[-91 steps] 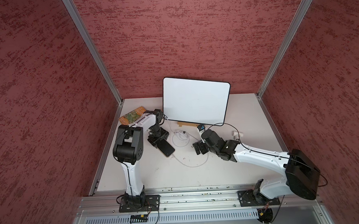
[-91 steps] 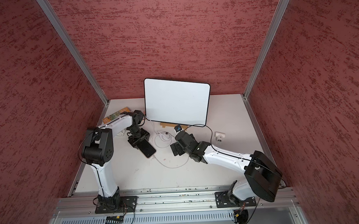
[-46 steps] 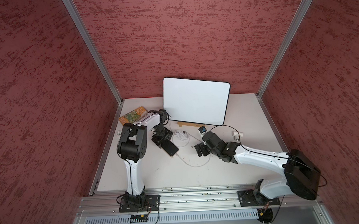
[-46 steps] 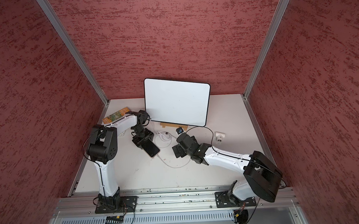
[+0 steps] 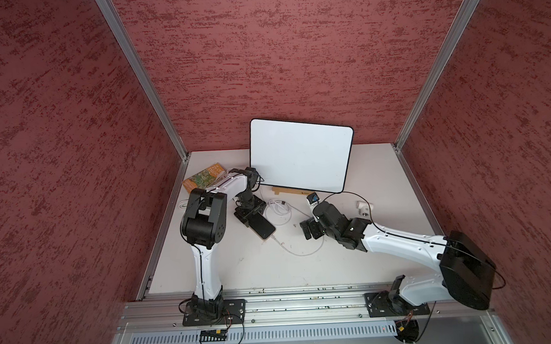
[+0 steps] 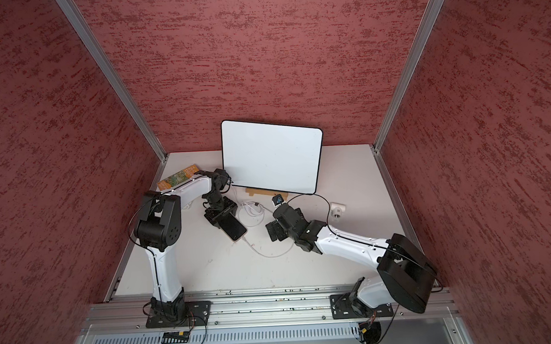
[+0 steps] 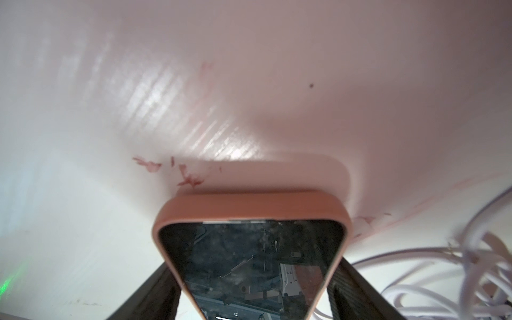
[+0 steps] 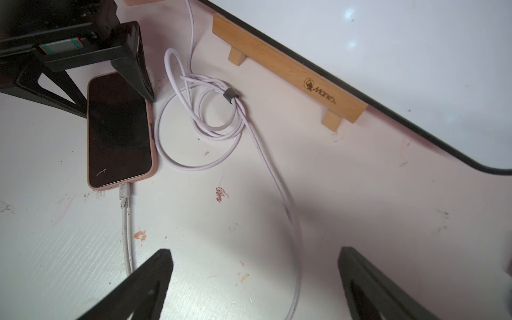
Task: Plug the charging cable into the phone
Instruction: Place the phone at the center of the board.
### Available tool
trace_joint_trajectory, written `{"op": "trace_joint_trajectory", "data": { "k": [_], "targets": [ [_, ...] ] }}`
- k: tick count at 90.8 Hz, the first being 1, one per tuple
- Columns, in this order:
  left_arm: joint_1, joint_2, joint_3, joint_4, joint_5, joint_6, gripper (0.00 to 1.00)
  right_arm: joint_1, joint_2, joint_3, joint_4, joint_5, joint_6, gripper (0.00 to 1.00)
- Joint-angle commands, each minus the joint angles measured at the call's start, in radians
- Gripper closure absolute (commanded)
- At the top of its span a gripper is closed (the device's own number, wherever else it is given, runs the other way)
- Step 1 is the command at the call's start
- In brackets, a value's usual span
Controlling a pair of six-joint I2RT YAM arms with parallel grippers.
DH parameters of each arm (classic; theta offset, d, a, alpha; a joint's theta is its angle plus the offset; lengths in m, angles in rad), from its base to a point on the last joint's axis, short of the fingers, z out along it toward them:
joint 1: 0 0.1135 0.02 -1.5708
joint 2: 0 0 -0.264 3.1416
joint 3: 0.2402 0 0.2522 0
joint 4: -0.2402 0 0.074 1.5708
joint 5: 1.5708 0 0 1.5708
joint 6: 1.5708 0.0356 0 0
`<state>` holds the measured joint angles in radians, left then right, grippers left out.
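Note:
The phone (image 5: 263, 227) has the plug in its near end, so the robot's left gripper will next slide the phone back over the bare tabletop, away from the cable loops, and then let go of it.
The phone (image 5: 263, 227) (image 6: 234, 229) lies flat on the table, black screen up, in a tan case. My left gripper (image 5: 249, 214) (image 6: 220, 216) is shut on the phone's far end, one finger pressed against each long edge; in the left wrist view the phone (image 7: 249, 263) fills the gap of that gripper (image 7: 255, 266). The charging cable (image 5: 279, 208) (image 8: 216, 110) lies looped beside the phone, and its plug (image 8: 123, 191) sits in the phone's (image 8: 116, 130) near end. My right gripper (image 5: 307, 229) (image 8: 255, 250) hovers open and empty over the cable's slack.
A white black-rimmed board (image 5: 301, 157) leans on the back wall on a wooden stand (image 8: 288, 66). A colourful packet (image 5: 203, 178) lies at the back left. A small white adapter (image 5: 363, 207) lies near the right arm, and a blue-and-white gadget (image 5: 312, 198) is mounted on that arm.
The left arm's elbow swung right and its gripper shifted the phone slightly right with it. The right gripper drifted a little toward the front and stays open.

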<state>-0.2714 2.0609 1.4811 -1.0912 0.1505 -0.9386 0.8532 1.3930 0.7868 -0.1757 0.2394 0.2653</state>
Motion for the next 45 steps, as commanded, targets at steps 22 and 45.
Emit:
{"op": "trace_joint_trajectory", "data": {
  "k": [22, 45],
  "targets": [
    [0.0, -0.035, -0.101, 0.065, 0.023, -0.018, 1.0, -0.013, -0.015, -0.006, 0.025, 0.013, 0.01, 0.01],
    [0.016, -0.046, -0.141, 0.084, 0.029, -0.019, 1.0, -0.013, 0.003, -0.002, 0.036, 0.005, 0.017, 0.01]
  ]
}}
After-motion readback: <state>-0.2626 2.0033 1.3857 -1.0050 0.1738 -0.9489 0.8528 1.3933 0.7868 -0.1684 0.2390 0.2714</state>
